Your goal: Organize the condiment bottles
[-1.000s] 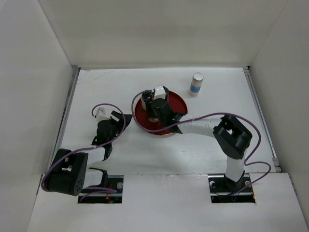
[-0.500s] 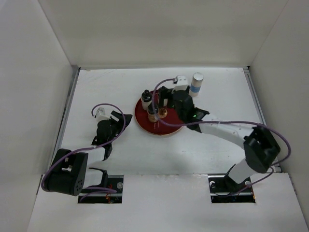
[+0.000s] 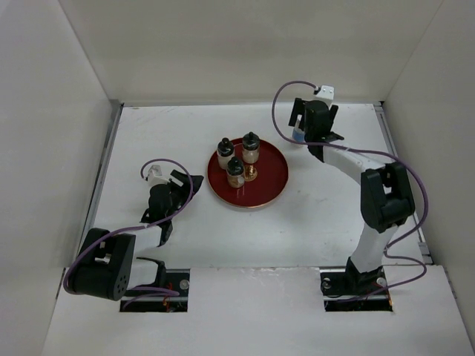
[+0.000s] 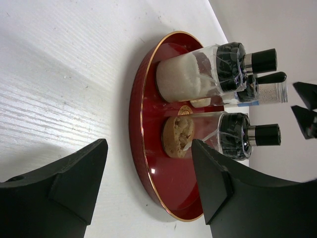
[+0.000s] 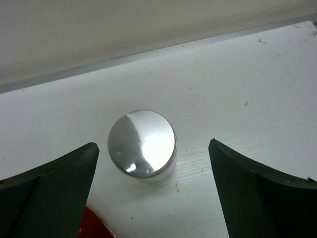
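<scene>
The white cylinder's silver top is closer to the finger by the tray [image 3: 269,185], so the right gripper should next move that way and then go down around the cylinder.
Three clear glass shakers with black caps stand on the round red tray [image 3: 269,185]: one at the back left [image 3: 225,150], one at the back right [image 3: 251,148], one in front [image 3: 235,172]. The left wrist view shows a white-filled shaker [image 4: 188,77], a brown-filled one [image 4: 198,133] and a third [image 4: 270,92] behind them. The white cylinder with a blue band [image 3: 296,136] stands on the table at the back right, its silver top [image 5: 142,144] showing. My right gripper [image 5: 153,145] hangs open above it, a finger on each side, not touching. My left gripper [image 4: 148,146] is open and empty, left of the tray.
White walls close the table on three sides; the back wall's edge [image 5: 148,54] runs just behind the cylinder. The tray's rim [image 5: 94,229] lies near the right gripper's left finger. A metal rail [image 3: 104,170] runs along the table's left side.
My right gripper opened, left a shaker on the tray, and swung to the back right over the white cylinder. The left arm has not moved.
</scene>
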Tool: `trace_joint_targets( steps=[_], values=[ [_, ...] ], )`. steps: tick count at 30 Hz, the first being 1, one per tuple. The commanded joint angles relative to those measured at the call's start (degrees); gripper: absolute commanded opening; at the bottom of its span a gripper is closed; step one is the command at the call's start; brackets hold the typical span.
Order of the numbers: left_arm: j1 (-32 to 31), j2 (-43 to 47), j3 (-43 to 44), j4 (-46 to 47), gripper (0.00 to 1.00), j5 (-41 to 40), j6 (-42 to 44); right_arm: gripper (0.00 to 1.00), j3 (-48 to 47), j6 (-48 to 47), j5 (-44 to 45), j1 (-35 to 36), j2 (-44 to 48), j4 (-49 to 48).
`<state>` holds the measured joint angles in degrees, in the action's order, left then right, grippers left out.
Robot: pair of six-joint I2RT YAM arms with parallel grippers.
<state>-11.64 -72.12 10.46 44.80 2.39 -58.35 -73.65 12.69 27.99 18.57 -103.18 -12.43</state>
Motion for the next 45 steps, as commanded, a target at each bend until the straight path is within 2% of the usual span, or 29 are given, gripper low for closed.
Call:
trace_joint_targets(
  steps=[1, 7, 13, 16, 20, 23, 29, 32, 41, 43, 45],
  values=[
    [0.08, 0.40, -0.09, 3.19, 0.67, 0.07, 0.25, 1.00, -6.41, -1.61, -3.98, -0.86, -2.72, 1.43],
    [0.34, 0.05, -0.09, 3.45, 0.67, 0.24, 0.17, 1.00, -11.43, -2.14, -6.37, -1.74, -7.74, 3.11],
    [0.43, 0.05, -0.17, 3.45, 0.67, 0.42, 0.08, 0.95, -11.78, -1.09, -6.37, -1.74, -10.02, 4.95],
    [0.17, 0.31, -0.18, 3.28, 0.67, 0.16, 0.25, 0.86, -10.91, -0.82, -5.67, -1.56, -10.56, 4.96],
    [0.35, 0.48, -0.26, 3.37, 0.67, 0.33, 0.16, 0.65, -9.24, -0.03, -3.82, -1.56, -8.02, 2.50],
    [0.17, 1.28, -0.26, 2.84, 0.67, -0.37, 0.43, 0.59, -5.82, -0.38, -1.19, -1.48, -1.88, -0.57],
    [0.44, 2.42, -0.62, 2.58, 0.66, -0.98, 0.60, 0.58, 1.92, -1.08, -0.56, 3.17, 13.24, -4.45],
    [0.52, 1.98, -0.61, 2.49, 0.65, -0.55, 0.43, 0.58, 4.47, -1.35, -1.00, 7.04, 16.33, -4.27],
    [0.35, 3.91, -0.79, 1.97, 0.62, -1.07, 0.60, 0.59, 6.06, -1.61, -0.57, 17.32, 11.86, -3.92],
    [0.52, 4.35, -0.79, 1.09, 0.57, -0.90, 0.60, 0.59, 6.41, -1.61, -0.39, 18.73, 10.72, -3.92],
    [0.26, 5.05, -0.35, 0.12, 0.44, -1.07, 0.86, 0.59, 6.94, -1.53, -0.13, 19.70, 10.01, -3.83]
  ],
)
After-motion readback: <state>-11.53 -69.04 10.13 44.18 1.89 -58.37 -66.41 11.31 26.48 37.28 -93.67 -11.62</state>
